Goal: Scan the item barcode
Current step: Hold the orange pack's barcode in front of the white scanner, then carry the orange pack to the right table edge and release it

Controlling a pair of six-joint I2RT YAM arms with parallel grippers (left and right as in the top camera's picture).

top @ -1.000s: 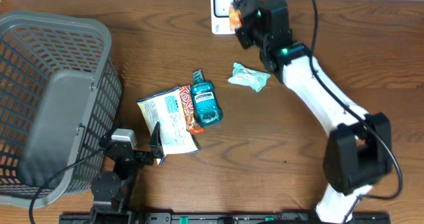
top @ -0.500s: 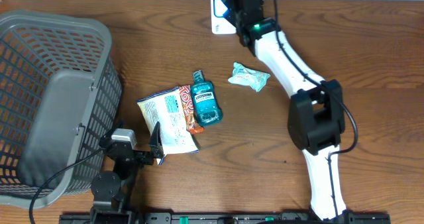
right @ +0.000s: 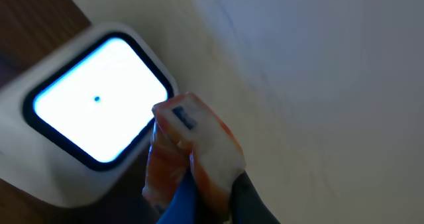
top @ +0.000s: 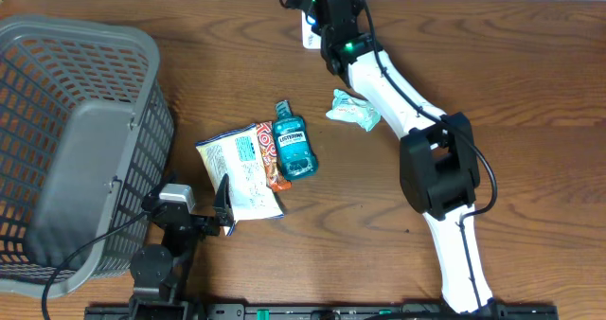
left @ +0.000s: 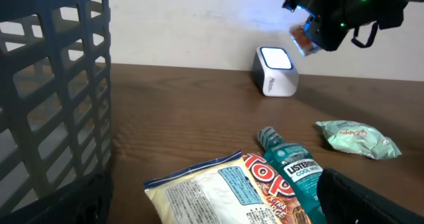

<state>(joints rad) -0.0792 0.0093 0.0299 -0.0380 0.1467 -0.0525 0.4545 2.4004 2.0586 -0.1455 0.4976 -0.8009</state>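
Next, my right gripper should swing to the right in the overhead view, away from the scanner (top: 309,38), and release the packet at the table's bare far corner.
A white barcode scanner (top: 309,38) stands at the table's far edge, and its lit window (right: 99,98) glows in the right wrist view. My right gripper (top: 318,6) hovers over it, shut on a small orange and white packet (right: 192,151). The packet's end is close to the window's right edge. From the left wrist view the packet (left: 301,40) hangs above and to the right of the scanner (left: 275,71). My left gripper (top: 189,202) rests open near the front edge, with a snack bag (left: 218,191) lying ahead of its jaws.
A grey mesh basket (top: 76,150) fills the left side. At the table's middle lie a white snack bag (top: 241,168), an orange-red pack (top: 273,164) and a teal mouthwash bottle (top: 292,145). A pale green pouch (top: 355,110) lies under my right arm.
My right arm has swung left along the back edge, carrying the packet from the scanner's right side to above it. The left arm has stayed still.
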